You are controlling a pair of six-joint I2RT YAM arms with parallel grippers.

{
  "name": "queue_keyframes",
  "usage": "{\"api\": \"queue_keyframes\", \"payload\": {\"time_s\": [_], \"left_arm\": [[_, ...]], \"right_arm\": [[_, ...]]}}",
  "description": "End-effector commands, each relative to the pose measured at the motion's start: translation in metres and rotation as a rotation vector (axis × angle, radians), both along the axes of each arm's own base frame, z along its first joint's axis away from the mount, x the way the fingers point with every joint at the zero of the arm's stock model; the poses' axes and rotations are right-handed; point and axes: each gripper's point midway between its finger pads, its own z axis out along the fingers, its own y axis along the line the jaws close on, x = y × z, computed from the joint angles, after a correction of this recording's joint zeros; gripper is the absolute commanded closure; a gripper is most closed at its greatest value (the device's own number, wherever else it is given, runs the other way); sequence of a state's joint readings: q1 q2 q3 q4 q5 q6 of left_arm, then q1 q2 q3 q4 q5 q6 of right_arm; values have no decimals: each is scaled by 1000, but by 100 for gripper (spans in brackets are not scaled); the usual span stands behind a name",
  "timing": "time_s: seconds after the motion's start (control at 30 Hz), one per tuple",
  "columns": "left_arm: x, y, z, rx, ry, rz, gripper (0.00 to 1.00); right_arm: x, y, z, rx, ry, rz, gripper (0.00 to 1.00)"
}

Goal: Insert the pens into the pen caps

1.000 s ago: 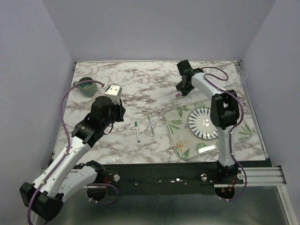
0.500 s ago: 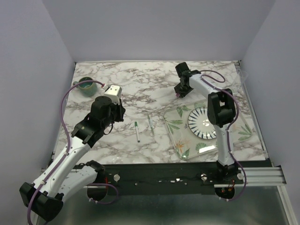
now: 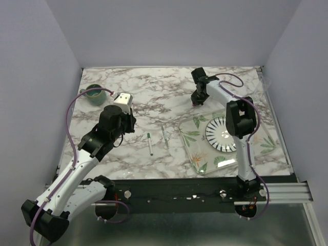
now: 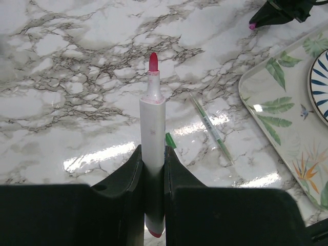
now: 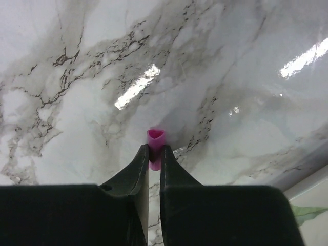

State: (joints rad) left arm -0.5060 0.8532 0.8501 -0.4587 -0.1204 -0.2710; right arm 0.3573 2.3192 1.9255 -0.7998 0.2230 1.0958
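Note:
The clear marble between thin pen and tray lies back from my right gripper, so the gripper needs to move back while turning and let go of the cap there.
My left gripper is shut on a white pen with a red tip, which points away from the camera above the marble table. It shows in the top view at centre left. My right gripper is shut on a small pink cap with its open end facing outward, low over the table at the back right. A pen with a green end and a thin translucent pen lie on the table between the arms. The thin pen also shows in the left wrist view. I see no separate green cap.
A green mug stands at the back left. A leaf-patterned tray holding a striped plate sits at the front right, and its corner shows in the left wrist view.
My right gripper has moved down and closed on the pink cap. The left arm and the pens on the table have not moved.

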Motion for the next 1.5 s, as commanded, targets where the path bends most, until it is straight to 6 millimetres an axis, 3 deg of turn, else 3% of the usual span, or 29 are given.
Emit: {"api": "queue_keyframes", "payload": {"time_s": [0.0, 0.1, 0.2, 0.23, 0.43, 0.5, 0.53, 0.63, 0.73, 0.77, 0.8, 0.87, 0.97, 1.0, 1.03, 1.1, 1.13, 1.2, 1.23, 1.27, 1.37, 1.47], "left_arm": [[-1, 9, 3, 20, -23, 27, 100], [-1, 11, 5, 18, -34, 34, 100], [-2, 14, 8, 18, -44, 46, 100], [-1, 17, 10, 20, -56, 62, 100], [-5, 41, 29, 14, -138, 175, 100], [-5, 50, 35, 13, -167, 218, 100], [-8, 54, 39, 4, -186, 233, 100], [-11, 61, 48, -17, -228, 263, 100], [-13, 66, 52, -29, -252, 286, 100], [-13, 67, 53, -30, -256, 291, 100], [-13, 68, 53, -30, -257, 295, 100], [-14, 69, 53, -26, -256, 302, 100], [-14, 72, 54, -26, -260, 315, 100], [-14, 73, 55, -27, -261, 320, 100], [-15, 74, 57, -30, -266, 325, 100], [-16, 79, 61, -36, -283, 348, 100], [-18, 82, 62, -40, -291, 359, 100], [-20, 88, 66, -47, -309, 388, 100], [-23, 91, 70, -57, -325, 398, 100], [-23, 92, 71, -66, -334, 402, 100], [-26, 94, 74, -81, -353, 408, 100], [-27, 93, 76, -91, -357, 401, 100]], "right_arm": [[6, 30, 9, 0, -86, 329, 87], [4, 57, 21, 4, -168, 537, 88], [-12, 88, 33, -31, -198, 696, 90], [-26, 112, 36, -21, -210, 787, 90], [-77, 176, 33, -158, -298, 1260, 91], [-78, 175, 32, -279, -329, 1338, 91], [-87, 173, 22, -285, -316, 1385, 90], [-100, 190, 44, -236, -454, 1589, 86], [-107, 193, 62, -264, -544, 1718, 80], [-110, 188, 57, -286, -545, 1748, 80], [-104, 188, 71, -344, -607, 1773, 80], [-99, 178, 77, -424, -606, 1787, 85], [-111, 171, 84, -464, -588, 1901, 91], [-119, 166, 76, -480, -575, 1952, 93], [-128, 168, 86, -494, -614, 1979, 95], [-142, 171, 88, -571, -676, 2061, 96], [-166, 167, 66, -605, -631, 2127, 97], [-182, 171, 77, -724, -716, 2202, 98], [-206, 168, 60, -757, -680, 2274, 99], [-216, 169, 68, -789, -713, 2297, 99], [-258, 160, 49, -824, -679, 2440, 99], [-295, 159, 49, -820, -738, 2557, 99]]}}
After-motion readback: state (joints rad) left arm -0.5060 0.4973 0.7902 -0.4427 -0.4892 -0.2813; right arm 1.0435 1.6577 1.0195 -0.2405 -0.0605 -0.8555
